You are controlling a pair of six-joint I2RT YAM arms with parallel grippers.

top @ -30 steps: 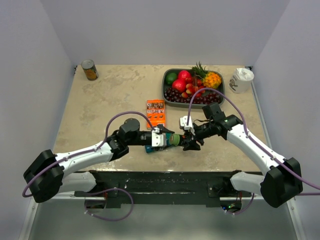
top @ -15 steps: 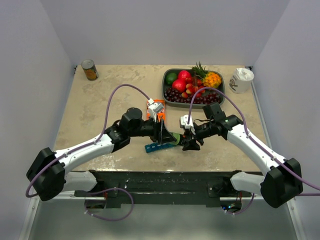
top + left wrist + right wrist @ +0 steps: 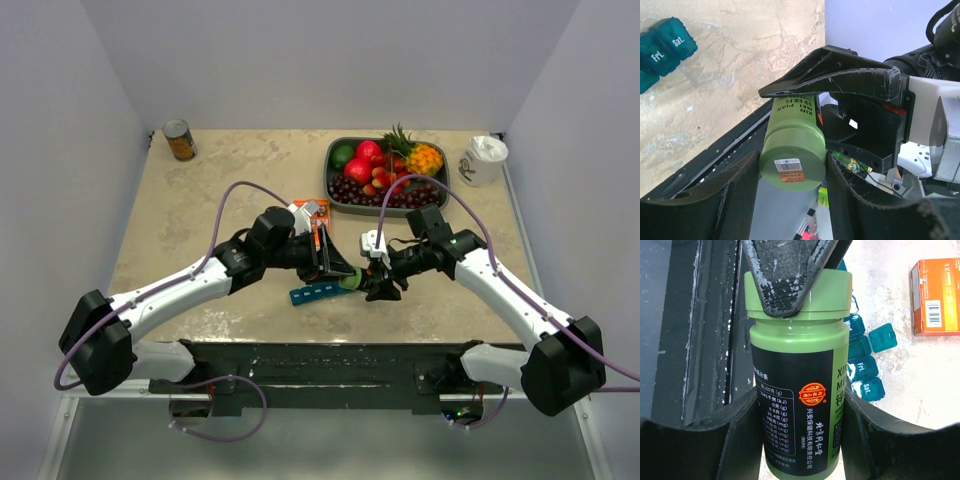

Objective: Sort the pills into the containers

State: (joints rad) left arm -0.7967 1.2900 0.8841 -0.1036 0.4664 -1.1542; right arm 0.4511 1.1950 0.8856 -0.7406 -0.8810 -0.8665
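Note:
I will pull the cap off the bottle (image 3: 351,282) with my left gripper next, then lower the gripper to release the cap, because bare table is below the gripper, to its left in the top view.
A small green pill bottle (image 3: 351,282) with a black label is held in the air between both grippers, near the table's front edge. My right gripper (image 3: 373,285) is shut on its body (image 3: 795,405). My left gripper (image 3: 342,272) is shut on its green cap (image 3: 792,167); one left finger shows across the cap in the right wrist view. The teal-blue pill organiser (image 3: 315,293) lies on the table just below and left of the bottle. Its "Fri" and "Sat" compartments show in the left wrist view (image 3: 665,45) and the right wrist view (image 3: 867,365). No loose pills are visible.
An orange box (image 3: 935,295) lies behind the organiser, partly under my left wrist. A grey tray (image 3: 330,170) of fruit stands at the back right, with a white container (image 3: 483,160) in the far right corner. A tin can (image 3: 179,139) stands at the back left.
My left wrist has turned while still holding the cap. The right gripper and the bottle have stayed in place.

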